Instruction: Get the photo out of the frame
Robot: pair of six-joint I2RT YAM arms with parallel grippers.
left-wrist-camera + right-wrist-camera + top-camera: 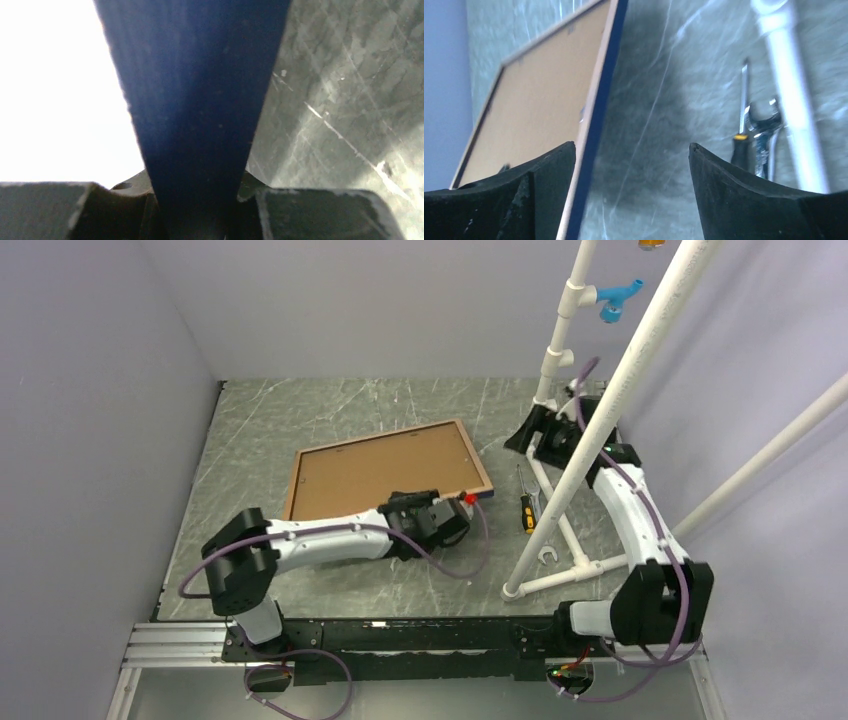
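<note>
Next, my left gripper swings up and outward, flips the frame [380, 475] and lowers it to release, since the tabletop the brown panel covers lies outward of my gripper.
The frame [380, 475] is held back side up, raised and tilted over the table, a brown panel filling its thin rim. The photo's printed side is hidden. My left gripper [460, 505] sits at the frame's near right corner. In the left wrist view the navy-blue rim [195, 100] runs straight through the left gripper [200, 192] and fills the gap between its jaws. My right gripper [548, 435] is at the back right, partly behind a white pipe. In its own view the right gripper [631, 150] stands wide open and holds nothing. The frame [539, 110] lies just beyond its left finger.
A white PVC pipe stand [600, 410] rises at the right, its base on the table beside the right arm. A yellow-and-black screwdriver [527, 505] and a wrench [764, 120] lie between the frame and the pipes. Walls close the left and back sides.
</note>
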